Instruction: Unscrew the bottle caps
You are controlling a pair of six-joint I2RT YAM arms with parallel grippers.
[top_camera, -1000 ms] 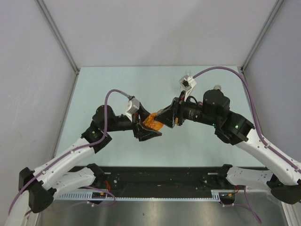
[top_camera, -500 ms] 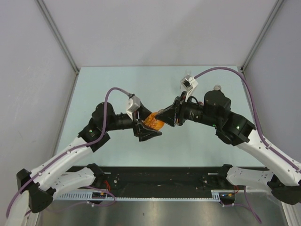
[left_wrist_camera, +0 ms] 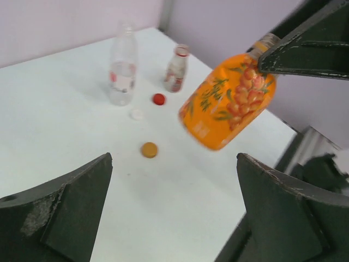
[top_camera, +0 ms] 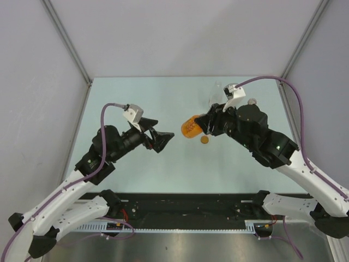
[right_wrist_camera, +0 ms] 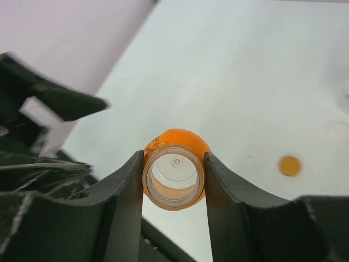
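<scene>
I need to bring the squat orange bottle in my right gripper down next, turning it upright as it goes onto the bare table [top_camera: 190,140] [right_wrist_camera: 253,148] beside the orange cap.
My right gripper [right_wrist_camera: 174,159] is shut on the open neck of the squat orange bottle [top_camera: 190,127], holding it tilted above the table. The bottle's mouth [right_wrist_camera: 173,176] has no cap on it. An orange cap [top_camera: 204,140] lies on the table just below it. My left gripper [top_camera: 159,133] stands open and empty to the left of the bottle, apart from it. Farther off stand a clear bottle with a pale label [left_wrist_camera: 122,71] and a small bottle with a red neck ring [left_wrist_camera: 175,68]. A red cap [left_wrist_camera: 158,99] and a white cap [left_wrist_camera: 137,114] lie loose near them.
The pale green table [top_camera: 136,98] is bordered by grey walls at the back and sides. A black rail [top_camera: 185,204] runs along the near edge between the arm bases.
My left gripper has opened wide and pulled back to the left, away from the orange bottle. The orange cap now lies on the table. The right gripper keeps the bottle, shifted slightly right.
</scene>
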